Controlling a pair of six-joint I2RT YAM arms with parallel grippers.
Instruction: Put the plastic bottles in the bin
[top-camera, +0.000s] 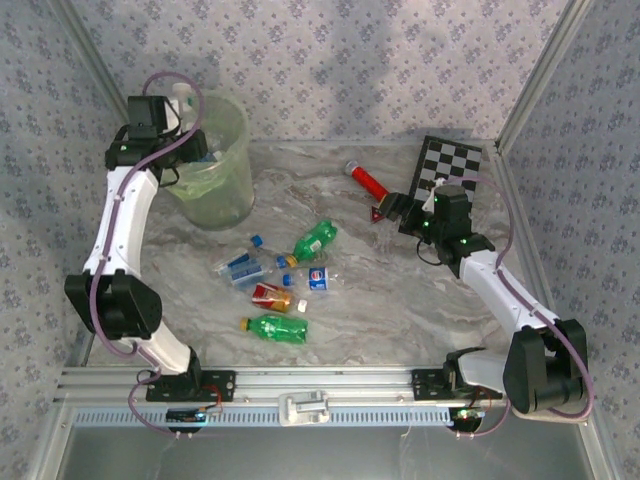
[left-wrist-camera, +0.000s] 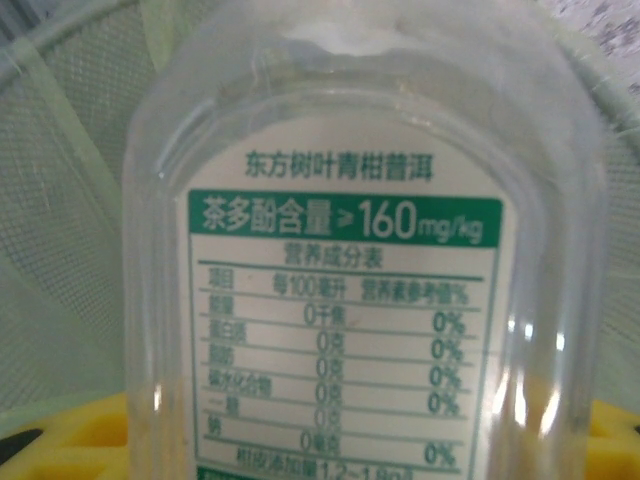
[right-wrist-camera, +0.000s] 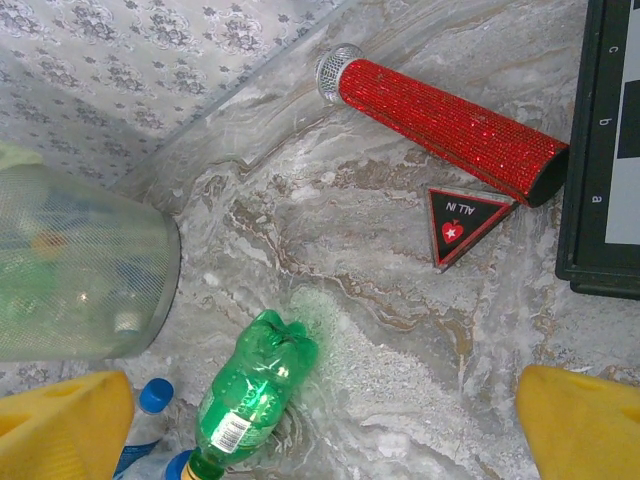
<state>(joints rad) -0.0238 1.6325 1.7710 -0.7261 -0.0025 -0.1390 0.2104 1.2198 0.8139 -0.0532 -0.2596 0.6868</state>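
Next, my left gripper will stay over the pale-green bin's opening (top-camera: 220, 135), directly below, and spread its fingers to release the clear bottle inside.
My left gripper (top-camera: 178, 108) hangs over the mouth of the pale-green bin (top-camera: 222, 170), shut on a clear bottle (left-wrist-camera: 350, 300) with a white and green label. Its yellow fingers (left-wrist-camera: 70, 430) show at the bottle's base, with the bin's lined wall behind. Several bottles lie on the table: a green one (top-camera: 315, 238), a clear blue-labelled one (top-camera: 238, 268), a red-labelled one (top-camera: 270, 293), and another green one (top-camera: 275, 327). My right gripper (top-camera: 395, 207) hovers open above the table, its yellow fingertips (right-wrist-camera: 60, 420) wide apart. The green bottle (right-wrist-camera: 250, 385) lies just left of its centre.
A red glitter cylinder (right-wrist-camera: 450, 120) lies at the back next to the checkerboard (top-camera: 447, 170). A small black triangle (right-wrist-camera: 465, 222) sits beside them. The bin (right-wrist-camera: 80, 270) is at the left of the right wrist view. Patterned walls close in the table.
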